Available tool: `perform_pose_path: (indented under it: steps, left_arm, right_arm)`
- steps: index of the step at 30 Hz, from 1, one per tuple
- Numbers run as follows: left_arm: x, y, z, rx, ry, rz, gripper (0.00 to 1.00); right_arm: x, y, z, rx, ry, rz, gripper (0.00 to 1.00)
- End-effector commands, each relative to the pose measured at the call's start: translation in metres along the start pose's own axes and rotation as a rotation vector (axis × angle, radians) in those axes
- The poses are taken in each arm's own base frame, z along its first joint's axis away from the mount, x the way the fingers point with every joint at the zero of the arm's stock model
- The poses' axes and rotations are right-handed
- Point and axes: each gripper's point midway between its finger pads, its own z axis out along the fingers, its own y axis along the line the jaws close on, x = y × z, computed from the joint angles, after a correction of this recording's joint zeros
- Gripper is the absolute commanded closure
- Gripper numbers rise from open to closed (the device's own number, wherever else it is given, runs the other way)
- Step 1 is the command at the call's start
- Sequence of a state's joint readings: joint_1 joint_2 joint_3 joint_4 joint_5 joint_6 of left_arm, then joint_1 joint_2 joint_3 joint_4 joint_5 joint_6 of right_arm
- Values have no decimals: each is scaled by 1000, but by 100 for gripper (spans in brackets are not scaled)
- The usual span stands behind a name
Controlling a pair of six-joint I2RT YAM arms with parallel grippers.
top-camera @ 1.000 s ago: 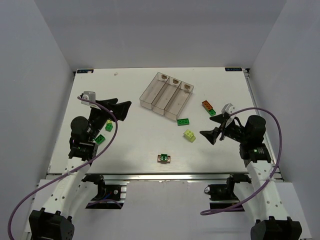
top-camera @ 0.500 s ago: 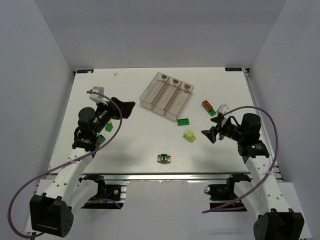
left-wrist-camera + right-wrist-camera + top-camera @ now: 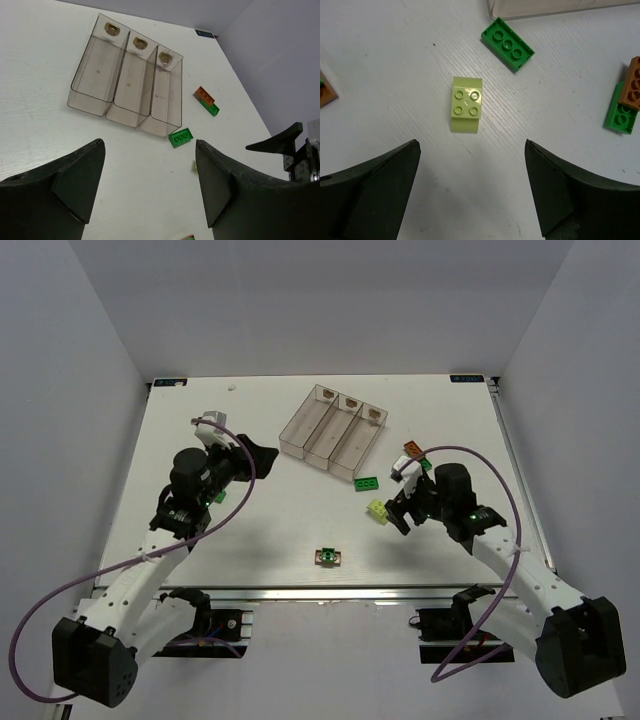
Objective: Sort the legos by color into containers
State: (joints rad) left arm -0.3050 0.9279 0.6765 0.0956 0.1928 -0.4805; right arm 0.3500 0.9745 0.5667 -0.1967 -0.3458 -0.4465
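The brick's long sides line up with my fingers, so my right gripper moves down next. It goes toward the left in the top view, onto the pale yellow-green brick's studded middle (image 3: 377, 511) (image 3: 467, 103).
The three joined clear bins (image 3: 330, 430) stand at the back middle, empty; they also show in the left wrist view (image 3: 125, 75). A bright green brick (image 3: 368, 483) (image 3: 180, 137) (image 3: 507, 44) lies just in front of them. A pale yellow-green brick (image 3: 379, 509) (image 3: 466, 104) lies nearer. My right gripper (image 3: 398, 512) (image 3: 470, 185) is open and empty, just right of that brick. An orange brick on a green one (image 3: 413, 452) (image 3: 206, 97) (image 3: 627, 97) lies to the right. My left gripper (image 3: 265, 458) (image 3: 150, 185) is open and empty, left of the bins.
A green and brown brick (image 3: 328, 557) sits near the front edge, and its corner shows in the right wrist view (image 3: 325, 90). A green brick (image 3: 217, 495) lies partly under my left arm. The bins' wall (image 3: 545, 7) is at the top of the right wrist view.
My right gripper has moved left, up to the pale yellow-green brick. My left gripper has moved right and farther back, toward the bins. No brick has moved.
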Motion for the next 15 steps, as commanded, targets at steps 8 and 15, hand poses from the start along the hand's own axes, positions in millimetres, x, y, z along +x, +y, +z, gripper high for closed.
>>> perform_pose_path:
  steps: [8,15]
  left_arm:
    - [5,-31,0,35,43,94,17]
    - [0,-33,-4,39,18,120,17]
  right_arm:
    - [-48,-16,45,137,56,25,11]
    - [-35,-22,66,157,138,-13,11]
